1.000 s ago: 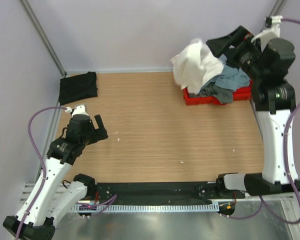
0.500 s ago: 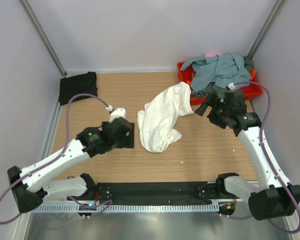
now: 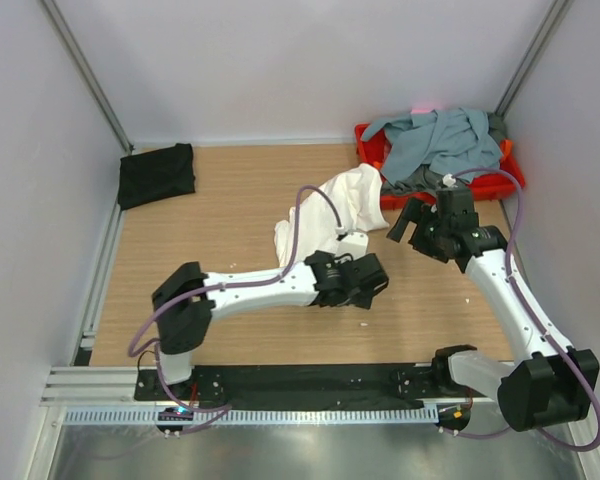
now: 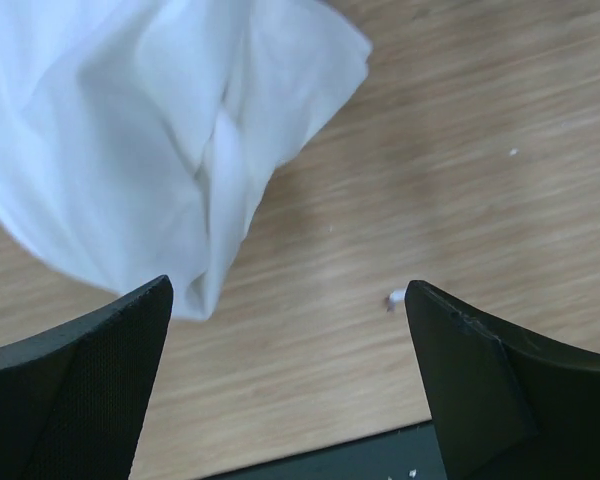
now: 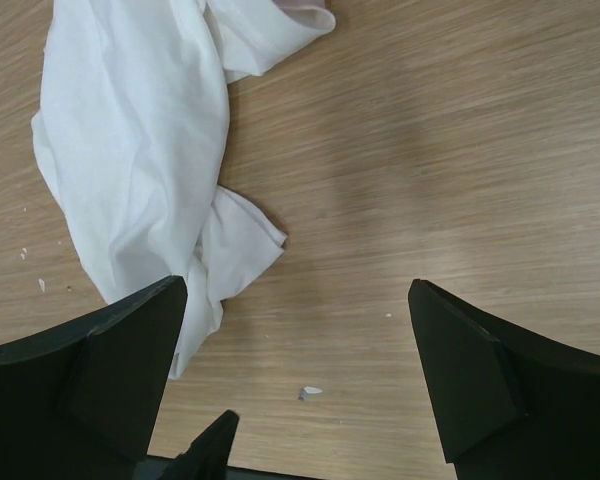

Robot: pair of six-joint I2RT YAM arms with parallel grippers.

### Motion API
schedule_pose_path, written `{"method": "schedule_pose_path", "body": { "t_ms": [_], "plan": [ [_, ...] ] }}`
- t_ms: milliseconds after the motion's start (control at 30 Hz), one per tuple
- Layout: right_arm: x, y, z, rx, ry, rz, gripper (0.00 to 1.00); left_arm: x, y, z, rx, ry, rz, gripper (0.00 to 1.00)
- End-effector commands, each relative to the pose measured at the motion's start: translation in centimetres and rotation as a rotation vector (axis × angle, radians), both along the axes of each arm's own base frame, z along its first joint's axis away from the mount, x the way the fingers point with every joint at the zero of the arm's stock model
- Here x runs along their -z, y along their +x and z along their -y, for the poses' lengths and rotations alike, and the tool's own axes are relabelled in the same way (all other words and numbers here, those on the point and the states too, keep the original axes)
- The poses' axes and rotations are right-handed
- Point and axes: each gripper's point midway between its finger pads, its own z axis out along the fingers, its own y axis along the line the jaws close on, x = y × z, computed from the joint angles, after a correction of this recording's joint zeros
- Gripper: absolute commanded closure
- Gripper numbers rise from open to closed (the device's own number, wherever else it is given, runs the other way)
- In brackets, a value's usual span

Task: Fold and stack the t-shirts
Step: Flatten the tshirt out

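Observation:
My left gripper should next move toward the white t-shirt and go down to the fold beside its flap, since mostly wood shows between my open fingers.
A crumpled white t-shirt lies mid-table, its near end hidden under my left arm. It shows at the top left in the left wrist view and in the right wrist view. My left gripper hangs just beyond the shirt's near right end, open, with only bare wood between its fingers. To the shirt's right my right gripper is open too and holds nothing. A folded black t-shirt rests at the far left. A grey-blue t-shirt drapes over darker cloth in the red tray.
The red tray stands at the far right corner against the wall. A small white scrap lies on the wood near the front, and a black strip runs along the table's near edge. Frame posts rise at both back corners.
The white t-shirt, held high over the tray by my right gripper a second ago, now lies loose on the table. My left arm has swept from the left side across to the shirt's near right end.

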Motion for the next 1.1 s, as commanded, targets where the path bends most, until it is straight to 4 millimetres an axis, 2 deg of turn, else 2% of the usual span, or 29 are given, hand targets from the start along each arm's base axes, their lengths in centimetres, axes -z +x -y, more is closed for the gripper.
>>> {"method": "schedule_pose_path", "body": {
  "t_ms": [0, 33, 67, 100, 167, 300, 367, 400, 433, 467, 500, 567, 600, 633, 667, 767, 800, 833, 900, 933, 1067],
  "plan": [
    [-3.1, 1.8, 0.8, 0.014, -0.044, 0.126, 0.00, -0.4, 3.4, 2.7, 0.018, -0.008, 0.068, 0.00],
    [-3.0, 1.8, 0.9, 0.015, -0.048, 0.125, 0.00, 0.1, 4.1, 2.9, 0.024, -0.006, 0.061, 0.00],
    [-2.8, 1.9, 0.9, 0.016, -0.051, 0.121, 0.00, 2.1, 4.2, 3.3, 0.046, 0.028, 0.033, 0.00],
    [-2.7, 2.0, 0.9, 0.016, -0.052, 0.121, 0.00, 2.0, 4.7, 3.9, 0.053, 0.021, 0.032, 0.01],
    [-2.2, 2.4, 0.9, 0.020, -0.053, 0.109, 0.00, 4.1, 5.4, 3.8, 0.052, 0.058, 0.005, 0.03],
    [-1.7, 3.4, 0.8, 0.019, -0.045, 0.094, 0.00, 6.4, 6.4, 3.2, 0.049, 0.102, -0.020, 0.12],
    [-1.4, 4.2, 0.4, 0.014, -0.034, 0.095, 0.00, 7.0, 6.9, 2.8, 0.045, 0.114, -0.021, 0.26],
    [-1.2, 4.4, 0.3, 0.010, -0.027, 0.091, 0.00, 7.4, 7.2, 2.5, 0.049, 0.124, -0.024, 0.38],
    [-1.4, 5.0, 0.0, 0.001, -0.020, 0.104, 0.00, 7.4, 7.3, 2.3, 0.050, 0.126, -0.026, 0.74],
    [-1.1, 5.3, -0.4, -0.015, -0.001, 0.097, 0.00, 7.5, 7.2, 2.0, 0.051, 0.133, -0.027, 0.89],
    [-0.3, 5.8, -0.9, -0.030, 0.010, 0.079, 0.00, 6.9, 7.3, 1.3, 0.041, 0.138, -0.013, 1.00],
    [0.4, 6.9, -1.7, -0.059, 0.035, 0.079, 0.00, 6.2, 7.1, 0.2, 0.030, 0.142, 0.000, 1.00],
    [2.0, 7.4, -2.0, -0.074, 0.037, 0.040, 0.00, 6.3, 6.8, -0.9, 0.023, 0.156, 0.001, 1.00],
    [2.3, 8.2, -2.3, -0.086, 0.046, 0.048, 0.00, 5.1, 6.8, -1.3, 0.015, 0.133, 0.015, 1.00],
    [2.9, 8.7, -2.7, -0.097, 0.055, 0.041, 0.00, 4.8, 6.6, -1.8, 0.015, 0.127, 0.014, 1.00],
    [5.4, 10.3, -3.6, -0.128, 0.074, 0.011, 0.01, 5.2, 5.9, -3.3, 0.014, 0.140, 0.001, 1.00],
    [5.7, 10.9, -3.6, -0.128, 0.065, 0.014, 0.01, 5.3, 6.0, -3.5, 0.012, 0.140, -0.001, 1.00],
    [7.0, 11.5, -3.7, -0.130, 0.056, -0.006, 0.02, 5.3, 5.8, -3.7, 0.013, 0.142, -0.002, 1.00],
    [7.4, 12.3, -4.0, -0.142, 0.061, -0.009, 0.05, 5.8, 5.5, -4.2, 0.010, 0.149, -0.011, 1.00],
    [8.2, 12.6, -4.4, -0.148, 0.060, -0.019, 0.06, 5.9, 5.4, -4.3, 0.010, 0.147, -0.014, 1.00],
    [9.1, 13.2, -5.6, -0.180, 0.048, -0.022, 0.13, 5.6, 5.2, -4.7, 0.008, 0.139, -0.013, 1.00]
  ]
}}
